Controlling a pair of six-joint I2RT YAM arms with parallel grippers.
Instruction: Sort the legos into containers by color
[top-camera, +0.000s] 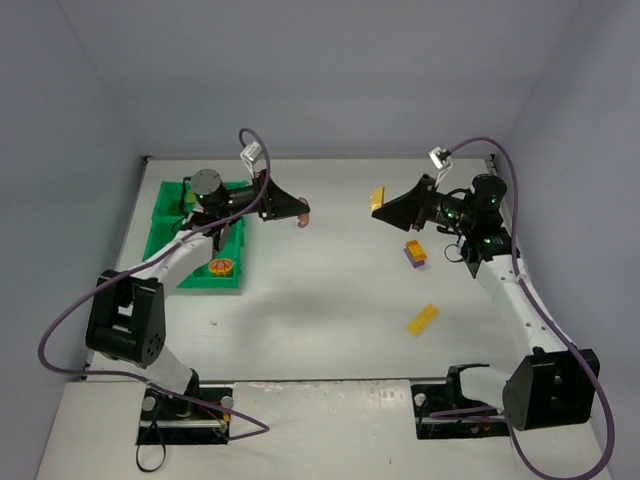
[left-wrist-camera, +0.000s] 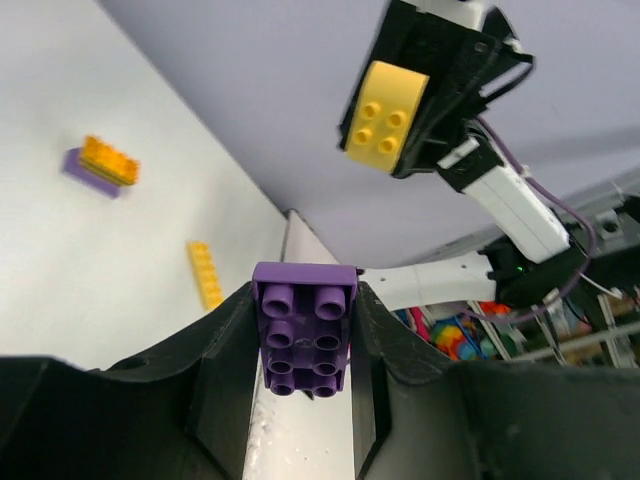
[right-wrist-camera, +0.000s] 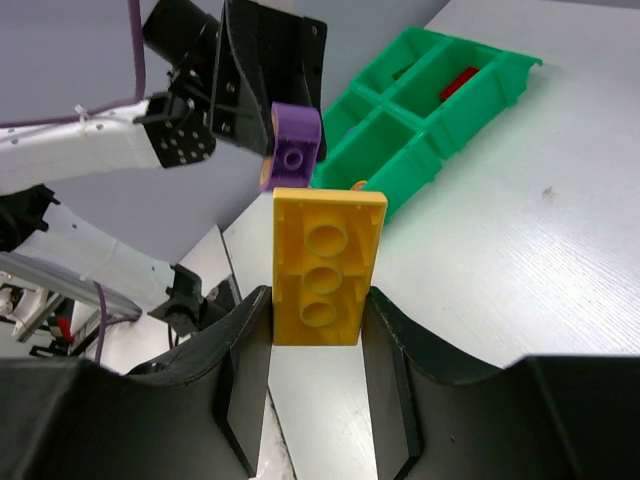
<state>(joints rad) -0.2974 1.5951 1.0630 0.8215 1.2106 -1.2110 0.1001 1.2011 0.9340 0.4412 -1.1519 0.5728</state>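
Observation:
I will next swing my left gripper to the left in the top view, over the near outer section of the green containers, fingers turning down, because its neighbor holds orange.
My left gripper (left-wrist-camera: 305, 298) is shut on a purple lego (left-wrist-camera: 305, 330), held in the air just right of the green containers (top-camera: 160, 228); the same gripper (top-camera: 300, 216) shows in the top view. My right gripper (right-wrist-camera: 320, 300) is shut on a yellow lego (right-wrist-camera: 322, 262), raised over the far middle of the table (top-camera: 378, 200). The two grippers face each other, apart. On the table lie an orange brick stacked on a purple one (top-camera: 414, 253) and a long yellow brick (top-camera: 422, 319).
The containers tray (right-wrist-camera: 470, 110) holds a red brick (right-wrist-camera: 460, 82) in one far compartment and a round patterned piece (top-camera: 221, 266) in the near right one. Grey walls close the table at left, back and right.

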